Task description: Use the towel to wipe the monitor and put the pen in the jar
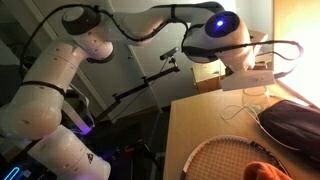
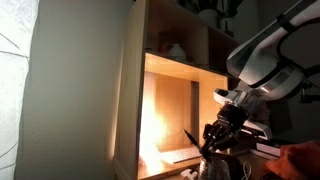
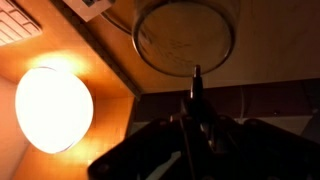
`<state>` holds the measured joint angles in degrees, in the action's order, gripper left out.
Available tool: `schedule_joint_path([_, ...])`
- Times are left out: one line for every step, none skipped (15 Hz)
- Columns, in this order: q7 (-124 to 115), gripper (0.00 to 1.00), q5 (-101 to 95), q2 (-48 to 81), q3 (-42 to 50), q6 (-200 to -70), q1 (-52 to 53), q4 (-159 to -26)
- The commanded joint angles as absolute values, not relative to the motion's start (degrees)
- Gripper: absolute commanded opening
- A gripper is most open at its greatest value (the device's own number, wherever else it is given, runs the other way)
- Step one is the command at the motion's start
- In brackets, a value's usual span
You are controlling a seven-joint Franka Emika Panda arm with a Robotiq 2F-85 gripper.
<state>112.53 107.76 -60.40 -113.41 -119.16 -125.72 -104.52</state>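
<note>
My gripper carries the dark pen's tip past the near rim of the clear glass jar (image 3: 184,37) next, since the pen's tip only reaches that rim.
In the wrist view my gripper (image 3: 197,122) is shut on the dark pen (image 3: 196,88), whose tip points up toward the near rim of the clear glass jar (image 3: 185,35), seen from above. In an exterior view the gripper (image 2: 215,135) hangs low in front of the lit shelf, and the clear glass jar shows just beneath it. The orange towel (image 1: 252,172) lies on the desk by the racket and also shows at a frame corner (image 2: 302,160). The shelf lamp's light (image 1: 298,40) glows at the right edge.
A bright round lamp (image 3: 52,108) glows to the left of the jar, with a white keyboard (image 3: 20,25) above it. A racket (image 1: 215,158) and a dark zippered pouch (image 1: 290,122) lie on the wooden desk (image 1: 190,125). An open wooden shelf unit (image 2: 170,90) stands behind the gripper.
</note>
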Motion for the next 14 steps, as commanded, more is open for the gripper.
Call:
schedule_joint_path([112.74, 0.03, 110.87, -62.90, -111.11, -116.11, -125.36, -104.97])
schedule_joint_path([112.56, 0.03, 111.65, -63.24, -111.03, -115.72, -125.63, -104.98])
schedule_joint_path([113.08, 0.03, 112.62, -63.45, -110.86, -115.00, -125.91, -105.20])
schedule_joint_path([113.41, 0.03, 113.46, -63.67, -110.64, -114.39, -126.00, -105.46])
schedule_joint_path([113.66, 0.03, 114.34, -63.77, -110.30, -113.84, -126.00, -105.91])
schedule_joint_path([113.81, 0.03, 114.95, -63.83, -109.89, -113.09, -125.92, -106.41])
schedule_joint_path([114.09, 0.03, 115.68, -64.17, -109.34, -112.64, -125.74, -106.78])
schedule_joint_path([114.19, 0.03, 116.47, -64.22, -108.91, -111.89, -125.67, -107.31])
schedule_joint_path([113.79, 0.03, 116.73, -64.43, -108.49, -111.52, -125.53, -107.68])
schedule_joint_path([114.03, 0.03, 117.02, -64.81, -108.13, -111.18, -125.38, -107.90])
schedule_joint_path([114.03, 0.03, 116.99, -65.10, -107.97, -110.57, -125.42, -107.90])
schedule_joint_path([113.50, 0.03, 116.71, -65.52, -107.88, -110.33, -125.44, -107.76])
schedule_joint_path([113.73, 0.03, 116.61, -65.68, -107.86, -109.83, -125.54, -107.70])
schedule_joint_path([113.37, 0.03, 116.32, -66.03, -107.74, -109.89, -125.39, -107.68])
